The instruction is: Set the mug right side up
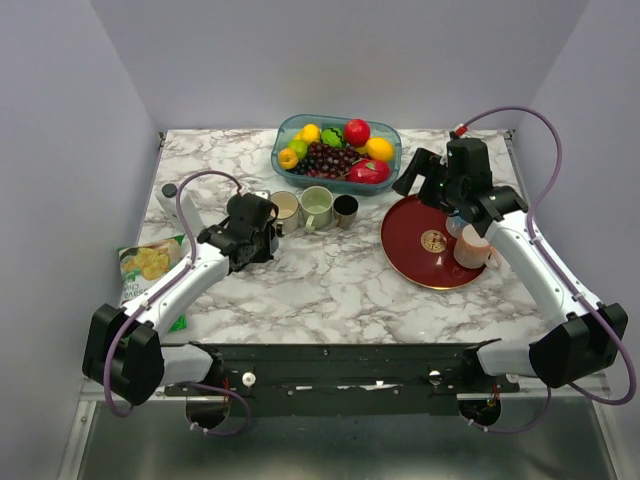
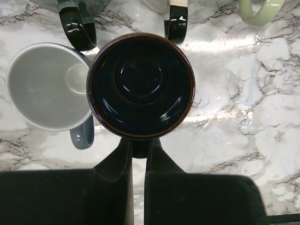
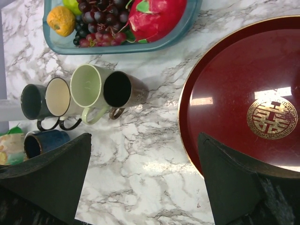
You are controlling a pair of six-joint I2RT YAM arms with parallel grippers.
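Note:
The bare tabletop beside the grey mug lies below, so my left gripper will next lower the dark mug (image 2: 140, 86) there, opening up, and release the dark mug's handle.
A dark blue mug (image 2: 140, 86) fills the left wrist view with its open mouth facing the camera. Its handle points toward my left gripper (image 2: 139, 150), whose fingers are shut on that handle. In the top view my left gripper (image 1: 250, 238) covers this mug. It also shows at the left edge of the right wrist view (image 3: 40, 143). My right gripper (image 3: 140, 178) is open and empty above the table beside the red tray (image 3: 225, 93). In the top view it (image 1: 440, 198) hangs over the tray's far side.
A grey mug with a white inside (image 2: 47, 86) stands to the dark mug's left and lower down. A row of upright mugs (image 1: 317, 207) stands just beyond. There is a fruit bowl (image 1: 300, 128) at the back, a pink mug (image 1: 472, 248) on the red tray (image 1: 420, 265), and a chip bag (image 1: 150, 265) at the left.

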